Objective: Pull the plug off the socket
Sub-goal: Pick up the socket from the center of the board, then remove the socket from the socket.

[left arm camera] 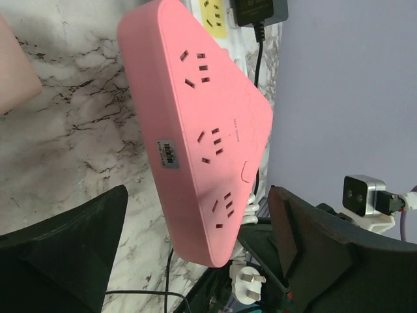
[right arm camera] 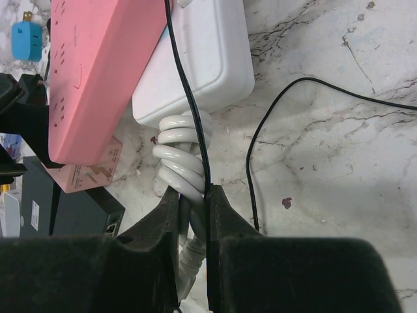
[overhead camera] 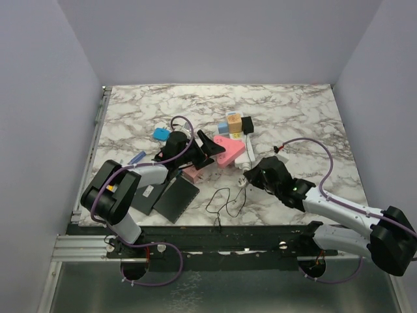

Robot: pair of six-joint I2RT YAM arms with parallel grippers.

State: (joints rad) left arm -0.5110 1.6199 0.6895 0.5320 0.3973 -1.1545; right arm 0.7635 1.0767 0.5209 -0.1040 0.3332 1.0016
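Note:
The pink power strip's near tip (overhead camera: pixel 224 160) (left arm camera: pixel 207 236) is already between the open fingers, so I will keep my left gripper around it and close in from both sides.
The white socket strip (overhead camera: pixel 248 150) lies mid-table, partly under a pink triangular power strip (overhead camera: pixel 229 153). Its near end (right arm camera: pixel 208 59) shows in the right wrist view. A black plug (overhead camera: pixel 246 124) sits in its far end, beside coloured cube adapters; it also shows in the left wrist view (left arm camera: pixel 260 10) with a thin black cable. My left gripper (left arm camera: pixel 195 254) is open, its fingers on either side of the pink strip's (left arm camera: pixel 195 130) near tip, touching nothing. My right gripper (right arm camera: pixel 194 212) is shut on the strip's coiled white cord (right arm camera: pixel 179 163), with the black cable pinched alongside.
Flat black pads (overhead camera: pixel 176 195) lie by the left arm. A blue adapter (overhead camera: pixel 161 134) and a blue pen-like item (overhead camera: pixel 135 157) lie further left. A small pink box (overhead camera: pixel 192 175) sits under the left wrist. The black cable (overhead camera: pixel 225 199) loops near the front edge. A white three-pin plug (left arm camera: pixel 247 283) lies by the right gripper.

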